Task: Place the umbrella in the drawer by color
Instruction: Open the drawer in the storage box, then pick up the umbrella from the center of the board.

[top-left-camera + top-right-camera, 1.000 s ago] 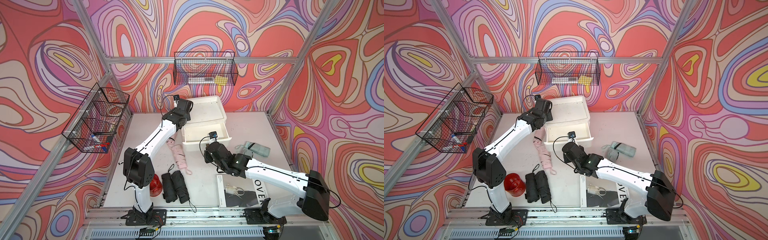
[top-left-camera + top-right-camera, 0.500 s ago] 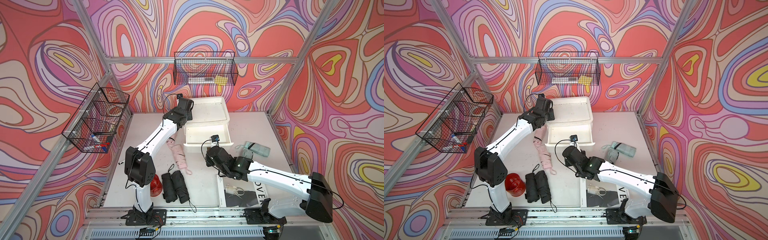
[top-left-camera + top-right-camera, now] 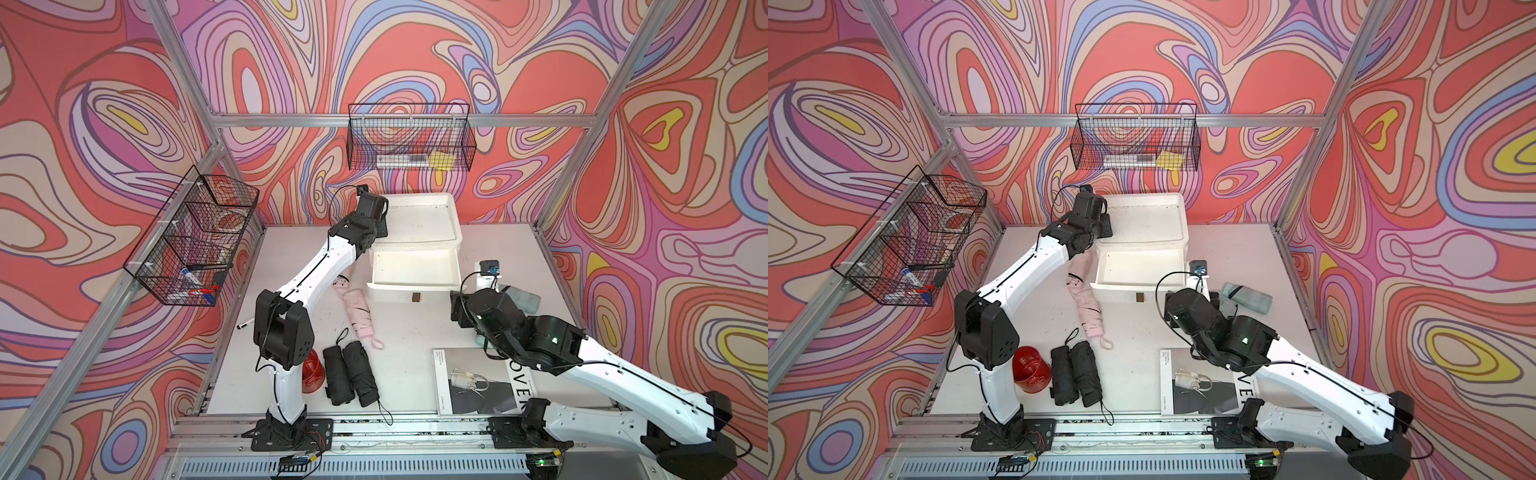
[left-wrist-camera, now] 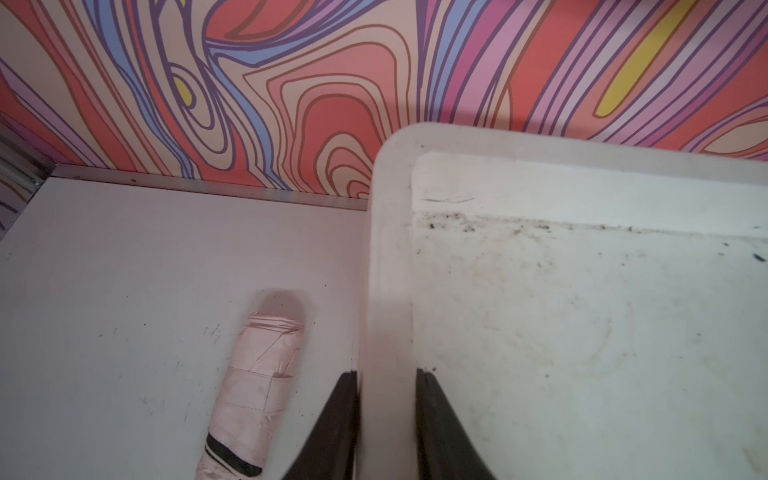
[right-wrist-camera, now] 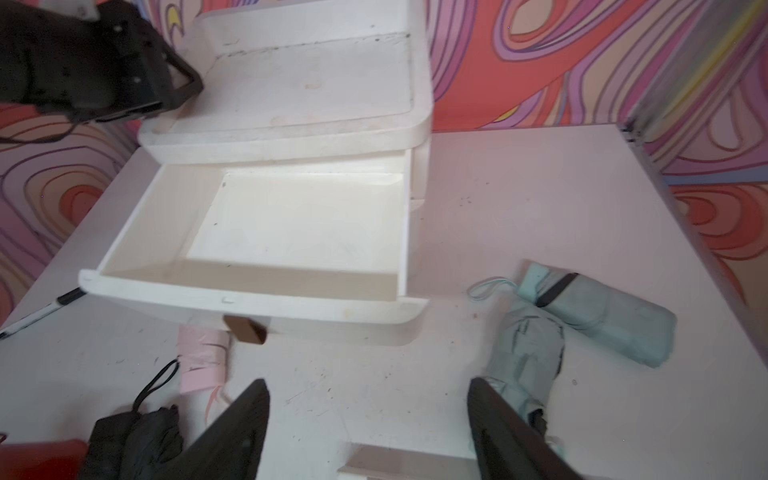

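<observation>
The drawer [image 3: 415,270] is already open, so my right gripper should lower away from it onto the nearer pale green umbrella [image 3: 481,340], which is below the gripper by the magazine.
The white drawer [image 3: 415,270] [image 5: 291,224] stands pulled out and empty under the drawer unit's top [image 3: 419,220]. My left gripper [image 4: 384,372] is shut on the unit's left rim [image 4: 386,291], one finger on each side. My right gripper [image 5: 368,384] is open with nothing between its fingers, over bare table to the right of the drawer's brown handle [image 5: 245,329], by the drawer's front right corner. Two pink umbrellas [image 3: 359,311] [image 3: 1079,268] lie left of the drawer. A pair of black umbrellas [image 3: 349,374] lies nearer the front. Two pale green umbrellas [image 5: 602,316] [image 5: 523,353] lie right of the drawer.
A red cup [image 3: 1032,370] sits by the left arm's base. A magazine [image 3: 478,382] lies front right, under the right arm. A pen [image 3: 245,323] lies at the left. Wire baskets [image 3: 195,237] [image 3: 411,141] hang on the left and back walls.
My right gripper has opened, let go of the drawer's handle and drawn back to the right. The drawer stays pulled out. The left gripper remains on the unit's rim.
</observation>
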Motion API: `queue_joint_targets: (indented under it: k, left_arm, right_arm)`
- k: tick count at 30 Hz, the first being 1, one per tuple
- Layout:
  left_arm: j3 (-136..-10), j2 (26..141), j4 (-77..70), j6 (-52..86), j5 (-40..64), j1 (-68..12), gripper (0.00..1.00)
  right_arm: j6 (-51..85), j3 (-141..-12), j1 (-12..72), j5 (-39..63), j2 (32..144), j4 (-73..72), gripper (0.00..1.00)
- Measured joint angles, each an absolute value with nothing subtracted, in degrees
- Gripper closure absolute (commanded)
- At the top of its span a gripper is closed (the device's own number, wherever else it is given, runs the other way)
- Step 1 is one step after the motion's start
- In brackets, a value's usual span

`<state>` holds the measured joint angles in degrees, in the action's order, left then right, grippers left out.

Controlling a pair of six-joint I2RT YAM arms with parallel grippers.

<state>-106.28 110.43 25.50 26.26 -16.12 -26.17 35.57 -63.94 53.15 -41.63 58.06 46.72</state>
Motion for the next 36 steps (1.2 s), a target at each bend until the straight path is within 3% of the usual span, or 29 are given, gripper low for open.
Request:
queue_joint_targets:
  k: [7, 14, 20, 28, 31, 36]
  left_arm:
    - [-97.41, 101.56, 21.43, 26.09, -15.07, -26.41, 0.22]
    - [-79.75, 77.03, 16.95, 24.03, -15.38, -26.59, 0.14]
    - [-62.96, 63.20, 12.43, 26.94, -11.44, -26.61, 0.13]
    - [-56.49, 62.37, 12.19, 30.35, -6.52, -26.61, 0.10]
    - [-56.40, 62.46, 11.25, 31.44, -5.28, -26.61, 0.10]
    - [-56.38, 63.13, 10.17, 32.45, -3.84, -26.65, 0.08]
  right_arm:
    - [35.38, -53.04, 28.75, -39.59, 59.61, 47.42, 0.18]
    - [32.93, -45.63, 16.16, -24.51, 68.77, 39.16, 0.17]
    - [33.63, -44.03, 15.18, -10.41, 79.20, 32.10, 0.19]
    - [36.18, -40.62, 15.05, -10.13, 79.70, 29.47, 0.20]
    - [36.40, -40.45, 15.05, -10.11, 81.87, 29.04, 0.27]
    - [36.64, -40.60, 14.98, -10.09, 83.59, 28.25, 0.47]
